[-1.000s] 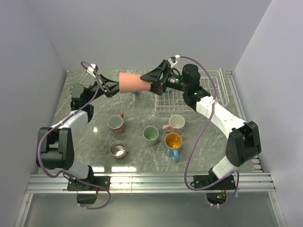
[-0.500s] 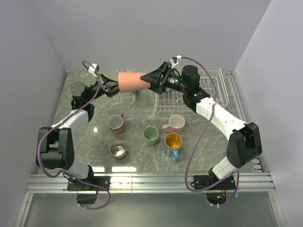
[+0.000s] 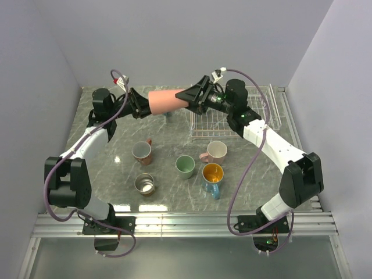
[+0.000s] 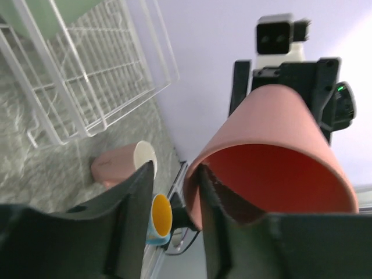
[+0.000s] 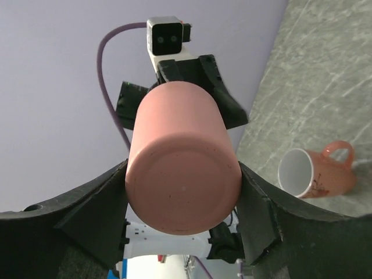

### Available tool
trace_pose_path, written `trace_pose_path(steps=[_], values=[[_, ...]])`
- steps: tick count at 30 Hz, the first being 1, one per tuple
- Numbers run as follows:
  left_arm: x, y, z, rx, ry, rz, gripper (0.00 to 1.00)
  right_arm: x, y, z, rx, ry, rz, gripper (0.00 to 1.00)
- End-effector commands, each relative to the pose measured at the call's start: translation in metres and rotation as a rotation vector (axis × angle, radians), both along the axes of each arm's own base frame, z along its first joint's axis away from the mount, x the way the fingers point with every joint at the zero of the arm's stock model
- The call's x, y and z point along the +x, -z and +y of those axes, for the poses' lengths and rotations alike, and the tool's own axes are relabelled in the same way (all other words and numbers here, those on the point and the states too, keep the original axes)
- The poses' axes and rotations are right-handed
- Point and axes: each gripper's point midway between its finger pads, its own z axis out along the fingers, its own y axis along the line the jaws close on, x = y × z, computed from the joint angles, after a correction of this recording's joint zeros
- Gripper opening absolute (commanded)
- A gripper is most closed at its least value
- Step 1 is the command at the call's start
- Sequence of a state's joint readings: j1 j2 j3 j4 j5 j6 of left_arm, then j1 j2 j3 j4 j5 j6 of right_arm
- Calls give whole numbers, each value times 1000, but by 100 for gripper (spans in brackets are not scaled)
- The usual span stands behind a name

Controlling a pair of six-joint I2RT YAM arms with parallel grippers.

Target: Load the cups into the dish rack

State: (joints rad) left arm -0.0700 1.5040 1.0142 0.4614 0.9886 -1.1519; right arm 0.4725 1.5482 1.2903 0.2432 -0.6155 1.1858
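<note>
The rack's near corner [image 3: 203, 124] by the pale pink mug lies empty below, so next my right gripper will turn downward, lower the cup opening-first and then release it there.
The salmon pink cup [image 3: 165, 101] hangs level in the air between both grippers, left of the dish rack [image 3: 200, 134]. My right gripper [image 3: 185, 102] is shut on its base, with fingers on both sides in the right wrist view [image 5: 183, 186]. My left gripper [image 3: 143, 108] is at the cup's mouth. In the left wrist view [image 4: 171, 174] one finger is inside the cup [image 4: 273, 151] and the other is outside, with a gap to the rim. The white wire rack [image 4: 87, 75] holds a mint green cup [image 4: 52, 11].
On the table stand a brown mug [image 3: 142, 152], a steel cup [image 3: 144, 183], a mint green cup [image 3: 185, 166], a pale pink mug [image 3: 215, 151] and a blue cup with an orange inside [image 3: 212, 174]. A small blue cup [image 3: 167, 115] sits under the held cup.
The pink cup and both grippers have shifted slightly to the right. The left arm has stretched further over the table. The cups on the table have not moved.
</note>
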Motion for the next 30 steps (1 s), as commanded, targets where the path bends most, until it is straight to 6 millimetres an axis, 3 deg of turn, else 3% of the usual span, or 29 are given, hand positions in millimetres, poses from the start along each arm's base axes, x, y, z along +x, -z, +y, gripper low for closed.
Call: trace_pose_path(steps=[1, 6, 9, 12, 15, 16, 19, 22, 25, 30], values=[[-3, 21, 1, 119, 9, 9, 43, -7, -74, -34, 77, 62, -198, 0], [2, 45, 9, 214, -39, 63, 50, 0, -70, -80, 1, 167, -231, 0], [9, 56, 15, 292, -72, 79, 50, 14, -43, -117, -233, 319, -233, 0], [21, 66, 26, 392, -128, 93, 50, 14, 1, -156, -545, 437, -130, 0], [38, 75, 39, 501, -213, 96, 50, 17, 40, -178, -782, 481, -57, 0], [37, 82, 40, 535, -217, 121, 49, 16, 52, -200, -913, 565, -11, 0], [45, 90, 42, 610, -260, 151, 48, 13, 74, -201, -1078, 574, -10, 0], [48, 99, 35, 667, -258, 160, 46, 16, 90, -187, -1146, 544, 5, 0], [44, 105, 27, 710, -248, 167, 46, 29, 112, -177, -1192, 517, 47, 0], [36, 110, 26, 741, -247, 176, 46, 47, 120, -166, -1224, 503, 43, 0]])
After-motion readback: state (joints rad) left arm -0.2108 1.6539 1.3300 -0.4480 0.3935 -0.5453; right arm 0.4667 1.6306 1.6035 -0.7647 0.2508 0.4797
